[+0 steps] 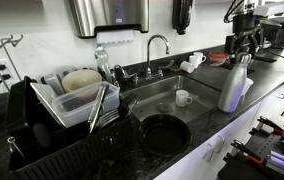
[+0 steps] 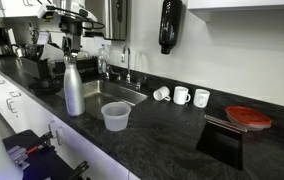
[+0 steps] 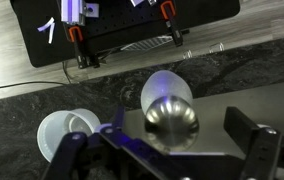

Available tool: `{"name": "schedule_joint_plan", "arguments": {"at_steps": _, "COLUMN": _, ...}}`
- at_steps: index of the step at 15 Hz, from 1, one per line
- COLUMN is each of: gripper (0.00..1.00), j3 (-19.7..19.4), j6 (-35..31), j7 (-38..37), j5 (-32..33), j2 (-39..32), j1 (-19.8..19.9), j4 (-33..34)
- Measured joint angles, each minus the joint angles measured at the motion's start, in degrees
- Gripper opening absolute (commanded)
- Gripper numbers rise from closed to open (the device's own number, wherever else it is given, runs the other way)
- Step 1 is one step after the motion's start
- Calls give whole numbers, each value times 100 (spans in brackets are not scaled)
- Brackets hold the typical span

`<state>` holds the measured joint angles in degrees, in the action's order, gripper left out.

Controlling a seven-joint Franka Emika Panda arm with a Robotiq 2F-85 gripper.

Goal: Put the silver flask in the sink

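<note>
The flask's cap (image 2: 70, 60) (image 3: 171, 122) is just below my gripper, between its fingers, so my gripper needs to move down a little onto the cap next and close its open fingers around it.
The silver flask (image 1: 235, 85) stands upright on the dark counter at the sink's end, close to the counter's front edge; it also shows in an exterior view (image 2: 73, 88). The sink (image 1: 154, 92) is a steel basin with a dark round drain; it also shows in an exterior view (image 2: 110, 93). My gripper (image 1: 244, 47) hangs just above the flask's cap, as an exterior view (image 2: 72, 45) also shows. In the wrist view the gripper (image 3: 162, 148) is open, with the flask's rounded top (image 3: 170, 118) between its fingers and untouched.
A white mug (image 1: 183, 98) lies in the sink. A translucent cup (image 2: 115, 116) stands on the counter beside the flask. A black dish rack (image 1: 42, 135) and curved faucet (image 1: 157, 45) flank the basin. Three mugs (image 2: 182, 95) and a red-lidded dish (image 2: 247, 117) sit farther along.
</note>
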<state>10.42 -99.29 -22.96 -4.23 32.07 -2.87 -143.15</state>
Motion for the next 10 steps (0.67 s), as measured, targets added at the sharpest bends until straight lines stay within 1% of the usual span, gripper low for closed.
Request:
{"name": "schedule_joint_plan", "arguments": {"at_steps": 4, "gripper": 100, "j3": 0, "j6": -25, "j7": 0, "j5": 17, "j2": -137, "j1": 0, "j4": -28}}
{"name": "schedule_joint_plan", "arguments": {"at_steps": 10, "gripper": 100, "j3": -26, "j6": -26, "j7": 0, "j5": 60, "j2": -126, "j1": 9, "j4": -23}}
